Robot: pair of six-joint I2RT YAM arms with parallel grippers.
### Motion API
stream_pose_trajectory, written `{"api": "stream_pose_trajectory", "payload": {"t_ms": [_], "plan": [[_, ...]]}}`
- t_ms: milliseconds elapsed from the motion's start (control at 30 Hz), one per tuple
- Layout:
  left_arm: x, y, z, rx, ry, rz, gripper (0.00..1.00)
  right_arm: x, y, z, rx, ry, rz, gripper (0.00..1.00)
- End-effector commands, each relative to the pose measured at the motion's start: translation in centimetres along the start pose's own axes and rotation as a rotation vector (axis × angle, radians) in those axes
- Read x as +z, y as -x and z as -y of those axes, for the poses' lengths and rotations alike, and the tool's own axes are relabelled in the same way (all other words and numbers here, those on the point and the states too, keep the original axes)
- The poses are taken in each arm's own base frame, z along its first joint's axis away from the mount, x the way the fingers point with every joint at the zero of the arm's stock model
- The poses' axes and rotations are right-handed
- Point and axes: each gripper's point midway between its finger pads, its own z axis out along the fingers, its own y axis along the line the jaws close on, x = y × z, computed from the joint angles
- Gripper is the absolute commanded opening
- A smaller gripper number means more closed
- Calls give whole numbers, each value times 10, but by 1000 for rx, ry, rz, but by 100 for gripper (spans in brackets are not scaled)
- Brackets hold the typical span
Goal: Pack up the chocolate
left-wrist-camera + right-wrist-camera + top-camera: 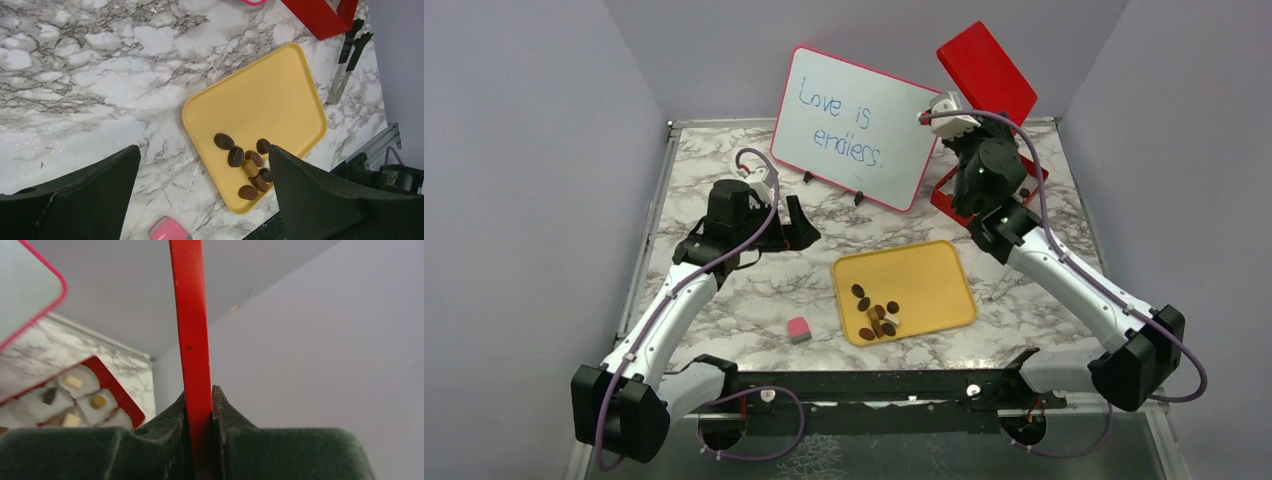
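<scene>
My right gripper brings the lid down onto the open red box base next and releases it, since the pieces in white cups lie uncovered.
Several dark brown chocolate pieces (pixel 876 310) lie in a cluster at the near left of a yellow tray (pixel 924 270); the left wrist view shows them (pixel 245 162) on that tray (pixel 260 100). My left gripper (pixel 799 225) is open and empty, held above the marble left of the tray (pixel 204 150). My right gripper (pixel 200 390) is shut on the edge of the red box lid (pixel 192 315), which stands raised at the back right (pixel 986 70). The red box base (pixel 75 395) holds a few pieces in white cups.
A whiteboard (pixel 854 125) with writing stands at the back. A pink-and-grey whiteboard eraser (pixel 798 330) lies near the front left, also in the left wrist view (pixel 169 230). Black tongs (pixel 347 60) lie right of the tray. Grey walls enclose the table.
</scene>
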Motion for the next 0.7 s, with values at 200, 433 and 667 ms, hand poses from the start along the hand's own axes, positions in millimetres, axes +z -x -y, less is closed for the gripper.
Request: {"api": "stream_pose_trajectory", "payload": {"t_ms": [200,433,667], "plan": [[13,-23,-13,40,20,-19,99,58,-75,7,-141,30,-111,1],[10,-23,-8,68,12,-8,99,76,-161,-26,-229,168,-255,1],[13,-29,-4,84,-1,-32,99,84,-197,-55,-255,268,-196,1]]}}
